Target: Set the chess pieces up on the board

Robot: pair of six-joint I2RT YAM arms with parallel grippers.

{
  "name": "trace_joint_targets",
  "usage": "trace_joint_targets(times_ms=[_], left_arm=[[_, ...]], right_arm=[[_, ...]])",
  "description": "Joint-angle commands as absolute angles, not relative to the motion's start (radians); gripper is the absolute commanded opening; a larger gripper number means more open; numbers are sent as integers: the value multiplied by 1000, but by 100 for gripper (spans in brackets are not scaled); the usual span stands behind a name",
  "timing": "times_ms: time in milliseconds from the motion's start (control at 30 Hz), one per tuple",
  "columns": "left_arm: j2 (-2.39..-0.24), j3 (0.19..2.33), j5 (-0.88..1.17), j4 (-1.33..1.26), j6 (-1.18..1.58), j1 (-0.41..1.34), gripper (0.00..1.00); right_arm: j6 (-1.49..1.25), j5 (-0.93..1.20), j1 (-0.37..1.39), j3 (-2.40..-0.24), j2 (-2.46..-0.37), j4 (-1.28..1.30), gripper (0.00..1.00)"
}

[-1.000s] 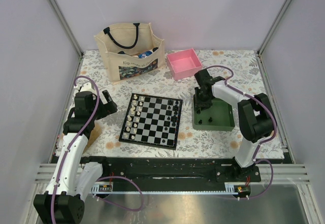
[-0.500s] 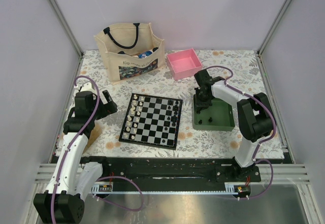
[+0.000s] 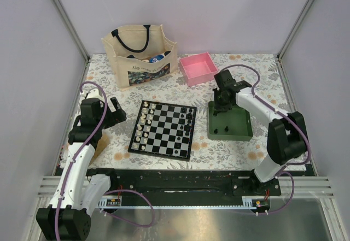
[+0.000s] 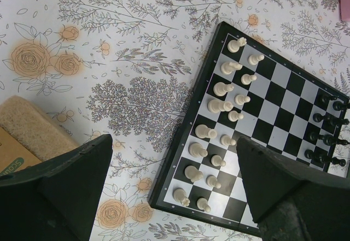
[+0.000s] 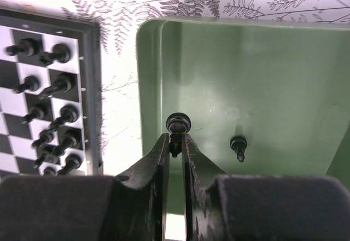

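Observation:
The black chess piece should be let go on the outer column's next empty square [image 3: 186,140], to the left of my right gripper in the top view, so my right gripper needs to swing back and down next.
My right gripper [image 5: 175,142] is shut on a black chess piece [image 5: 178,125], pinching its thin stem just above the left side of the green tray [image 5: 262,77]. One more black piece [image 5: 238,144] stands in the tray to its right. The board [image 3: 159,154] lies mid-table, with black chess pieces [image 3: 186,123] along its right columns and cream-white chessmen [image 3: 145,125] along its left. The top view shows the right gripper [image 3: 221,109] over the tray's [image 3: 239,134] far-left part. My left gripper [image 4: 174,142] hangs open and empty over the board's [image 4: 180,159] left edge.
A beige tote bag [image 3: 141,52] stands at the back left, with a pink box [image 3: 198,68] to its right. A tan sponge-like block [image 4: 27,126] lies left of the left gripper. The table carries a floral cloth and ends at metal frame rails.
The right gripper's jaws have closed on the black piece in the tray. The right arm's elbow has swung out to the right. The left arm has not moved.

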State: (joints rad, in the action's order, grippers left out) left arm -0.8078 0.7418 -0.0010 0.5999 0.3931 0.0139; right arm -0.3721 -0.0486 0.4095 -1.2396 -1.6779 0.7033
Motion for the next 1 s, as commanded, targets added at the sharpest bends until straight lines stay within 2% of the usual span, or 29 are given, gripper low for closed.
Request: trace_joint_targets(times_ms=[0, 300, 533, 967], left_arm=[[-807, 761, -5, 569, 397, 15, 99], [-802, 761, 15, 571, 397, 15, 99], [-801, 759, 12, 571, 397, 15, 99], [-799, 759, 15, 571, 397, 15, 99]], right_arm=[[-397, -54, 420, -1258, -1562, 716, 12], [-416, -48, 557, -1292, -1543, 765, 11], [-471, -6, 705, -1236, -1551, 765, 10], [-508, 20, 874, -1210, -1600, 762, 8]])
